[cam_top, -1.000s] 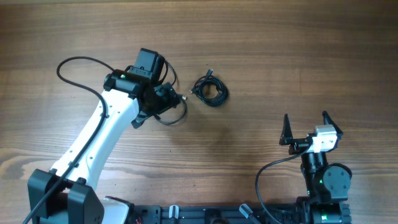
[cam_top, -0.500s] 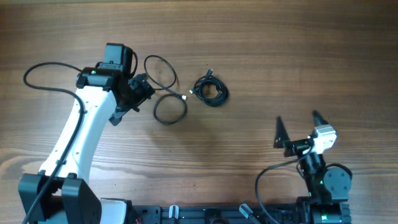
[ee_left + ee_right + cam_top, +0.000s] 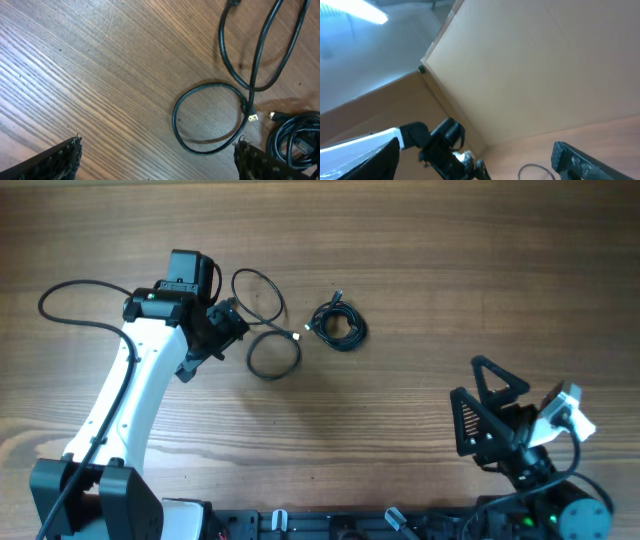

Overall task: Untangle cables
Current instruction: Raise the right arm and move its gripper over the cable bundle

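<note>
The cable just behind its end (image 3: 243, 321) (image 3: 222, 24) is away from the bundle. My left gripper will first go down past the nearer loop to get to it.
One thin black cable (image 3: 249, 358) lies spread on the wooden table in two loose loops, its plug end near a tightly coiled bundle of cables (image 3: 350, 330). My left gripper (image 3: 212, 338) hovers just left of the loops, open, nothing between its fingers. In the left wrist view the nearer loop (image 3: 174, 117) lies ahead of the left gripper (image 3: 160, 165), and the bundle (image 3: 287, 135) sits at the right edge. My right gripper (image 3: 482, 405) is open at the near right, tilted upward, far from the cables. In the right wrist view the right gripper (image 3: 475, 165) is empty, with a cable loop (image 3: 534, 166) low in the frame.
A thick black wire (image 3: 60, 295) arcs from the left arm at the far left. A cardboard wall (image 3: 545, 65) stands behind the table in the right wrist view. The left arm (image 3: 442, 147) shows there too.
The left arm moved left off the cable, leaving it laid out in two loops, then stayed still. The right gripper swung right and tilted upward.
</note>
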You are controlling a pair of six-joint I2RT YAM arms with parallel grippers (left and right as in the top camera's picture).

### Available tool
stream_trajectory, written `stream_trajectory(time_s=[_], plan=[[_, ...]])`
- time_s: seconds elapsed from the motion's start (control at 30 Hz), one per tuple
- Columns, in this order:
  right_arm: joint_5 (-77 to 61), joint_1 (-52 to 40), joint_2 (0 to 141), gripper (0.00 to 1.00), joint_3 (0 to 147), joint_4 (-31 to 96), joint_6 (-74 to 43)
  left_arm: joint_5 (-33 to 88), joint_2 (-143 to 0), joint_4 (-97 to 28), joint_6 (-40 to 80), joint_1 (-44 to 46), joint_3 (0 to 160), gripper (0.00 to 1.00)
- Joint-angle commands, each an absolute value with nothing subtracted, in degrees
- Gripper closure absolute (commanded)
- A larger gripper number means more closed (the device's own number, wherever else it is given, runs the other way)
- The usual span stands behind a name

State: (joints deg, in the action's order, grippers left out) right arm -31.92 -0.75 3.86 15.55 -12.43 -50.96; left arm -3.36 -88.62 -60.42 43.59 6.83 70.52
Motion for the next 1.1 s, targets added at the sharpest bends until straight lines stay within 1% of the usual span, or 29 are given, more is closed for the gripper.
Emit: stream_trajectory(time_s=[0.0,0.07,0.17,0.23,0.3,0.37,0.4,0.43,0.47,0.5,0.53,0.57,0.6,0.63,0.7,0.77,0.83,0.9,1.0,1.07], plan=[[-32.8,-0.6,15.7,0.0,31.4,-1.2,-36.0,-4.1,-89.1,-60.4,43.9,6.7,70.0,0.0],[-35.8,-0.6,23.2,0.0,38.6,1.6,-33.0,-4.1,-89.1,-60.4,43.9,6.7,70.0,0.0],[-43.4,-0.6,38.5,0.0,51.1,8.9,-32.8,-4.1,-89.1,-60.4,43.9,6.7,70.0,0.0],[-49.3,-0.6,46.9,0.0,55.6,11.9,-33.7,-4.1,-89.1,-60.4,43.9,6.7,70.0,0.0],[-52.0,-0.6,53.4,0.0,55.9,11.0,-41.2,-4.1,-89.1,-60.4,43.9,6.7,70.0,0.0],[-53.7,-0.6,60.2,0.0,55.9,11.6,-56.7,-4.1,-89.1,-60.4,43.9,6.7,70.0,0.0],[-59.6,-0.6,64.3,0.01,55.9,11.6,-61.1,-4.1,-89.1,-60.4,43.9,6.7,70.0,0.0],[-63.6,-0.8,67.7,0.14,55.9,8.8,-61.5,-4.1,-89.1,-60.5,43.9,6.7,70.0,0.0],[-66.8,-1.9,70.6,0.34,55.9,5.2,-59.4,-4.1,-89.1,-60.5,43.9,6.7,70.0,0.0],[-66.3,-3.8,72.0,0.36,55.9,4.7,-58.5,-4.1,-89.1,-60.5,43.9,6.7,70.0,0.0],[-63.1,-6.2,72.2,0.34,55.9,5.0,-57.9,-4.1,-89.1,-60.5,43.9,6.7,70.0,0.0],[-57.7,-9.8,71.7,0.29,56.0,5.1,-55.4,-4.1,-89.1,-60.4,43.9,6.7,70.0,0.0],[-52.3,-13.5,71.0,0.03,56.1,5.4,-53.0,-4.1,-89.1,-60.4,43.9,6.7,70.0,0.0],[-45.6,-17.7,70.7,0.0,57.4,8.4,-51.0,-4.1,-89.1,-60.4,43.9,6.7,70.0,0.0],[-38.2,-21.5,70.9,0.01,61.2,15.6,-48.1,-4.1,-89.1,-60.4,43.9,6.7,70.0,0.0],[-28.4,-24.2,71.7,0.01,69.3,29.7,-43.5,-4.1,-89.1,-60.3,43.9,6.7,70.0,0.0],[-22.9,-25.3,72.3,0.0,74.8,38.8,-42.0,-4.1,-89.1,-59.6,43.9,6.7,70.0,0.0],[-22.5,-25.4,72.5,0.0,75.3,40.8,-43.0,-4.1,-89.1,-59.3,43.9,6.7,70.0,0.0],[-22.5,-25.4,73.3,0.0,75.3,41.4,-52.7,-3.9,-89.1,-59.3,43.9,6.8,70.0,0.0],[-22.5,-25.4,73.6,0.0,75.3,41.9,-54.0,-2.6,-89.1,-59.3,43.9,6.8,70.0,0.0]])
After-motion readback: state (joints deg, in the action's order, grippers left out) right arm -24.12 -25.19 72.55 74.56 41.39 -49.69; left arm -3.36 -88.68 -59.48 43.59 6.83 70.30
